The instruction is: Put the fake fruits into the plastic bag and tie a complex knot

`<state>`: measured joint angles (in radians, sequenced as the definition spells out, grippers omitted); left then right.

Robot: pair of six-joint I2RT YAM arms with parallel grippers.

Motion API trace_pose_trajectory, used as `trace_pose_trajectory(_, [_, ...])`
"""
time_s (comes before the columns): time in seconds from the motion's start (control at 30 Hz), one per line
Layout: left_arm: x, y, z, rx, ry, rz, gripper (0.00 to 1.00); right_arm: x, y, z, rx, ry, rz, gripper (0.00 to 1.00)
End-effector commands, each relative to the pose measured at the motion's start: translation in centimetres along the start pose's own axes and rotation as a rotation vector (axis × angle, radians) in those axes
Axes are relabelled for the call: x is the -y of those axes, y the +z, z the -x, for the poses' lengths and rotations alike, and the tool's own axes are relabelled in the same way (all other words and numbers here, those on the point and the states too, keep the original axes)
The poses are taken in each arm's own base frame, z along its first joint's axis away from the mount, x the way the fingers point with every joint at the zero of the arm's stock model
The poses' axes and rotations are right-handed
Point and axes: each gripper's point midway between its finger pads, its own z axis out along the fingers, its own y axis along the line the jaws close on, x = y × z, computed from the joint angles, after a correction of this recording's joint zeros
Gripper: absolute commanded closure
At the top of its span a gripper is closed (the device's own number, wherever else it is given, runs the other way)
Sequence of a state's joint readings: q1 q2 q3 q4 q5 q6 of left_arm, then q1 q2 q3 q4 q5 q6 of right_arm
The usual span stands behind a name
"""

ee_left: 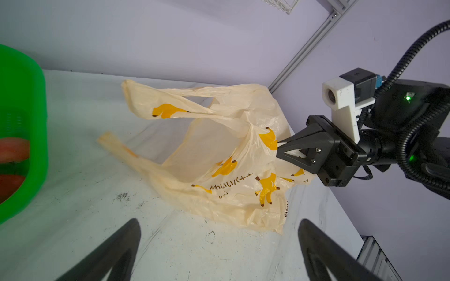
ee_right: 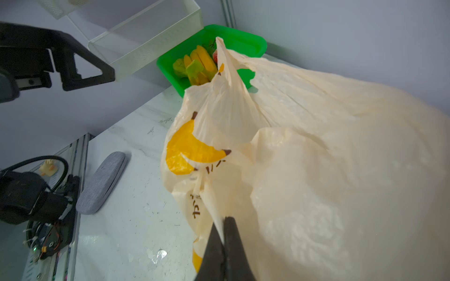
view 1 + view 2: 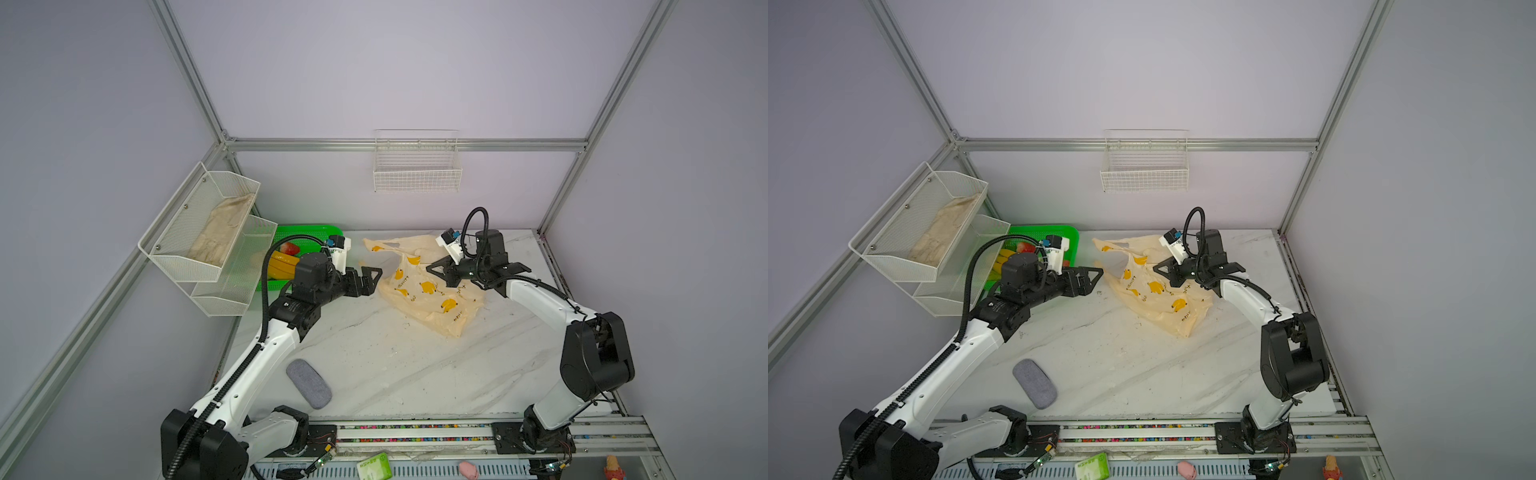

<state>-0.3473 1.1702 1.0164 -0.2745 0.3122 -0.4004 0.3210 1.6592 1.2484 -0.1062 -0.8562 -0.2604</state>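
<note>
I will next carry the pinched fold outward with my right gripper, toward the bag's far edge (image 3: 420,239), to spread the crumpled film. Then I will let it go.
The plastic bag (image 3: 432,291) (image 3: 1158,291), pale orange with yellow banana prints, hangs from my right gripper over the marble table with its handles toward the back left. My right gripper (image 3: 430,268) (image 3: 1156,268) (image 2: 222,219) is shut on a fold of the bag's film (image 2: 316,170) near its rim, and the left wrist view shows that pinch (image 1: 278,146) too. My left gripper (image 3: 376,274) (image 3: 1098,272) (image 1: 219,221) hangs open just left of the bag (image 1: 231,158), not touching it. The fake fruits (image 3: 282,264) (image 3: 1007,257) (image 2: 199,60), a yellow banana bunch and a red piece, lie in the green basket.
The green basket (image 3: 309,230) (image 3: 1042,230) (image 1: 29,121) (image 2: 233,39) stands at the back left, under white mesh shelves (image 3: 208,232). A grey oval case (image 3: 308,383) (image 3: 1034,383) (image 2: 102,182) lies near the front left. A wire basket (image 3: 417,170) hangs on the back wall.
</note>
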Motion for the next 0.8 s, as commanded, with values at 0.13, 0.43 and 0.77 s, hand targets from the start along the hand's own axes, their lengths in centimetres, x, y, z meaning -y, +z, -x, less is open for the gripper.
trace_pose_trajectory(0.13, [4.6, 3.4, -0.4, -0.043, 0.167, -0.154, 0.02, -0.2, 1.0, -0.5, -0.072, -0.069, 0.128, 1.0])
trace_pose_trajectory(0.43, [2.0, 8.5, -2.3, -0.066, 0.205, -0.087, 0.03, 0.3, 1.6, -1.3, -0.103, -0.057, 0.14, 1.0])
trace_pose_trajectory(0.77, [3.8, 11.7, -3.0, -0.107, 0.183, -0.245, 0.25, 1.0, 2.3, -2.0, -0.126, -0.04, 0.136, 1.0])
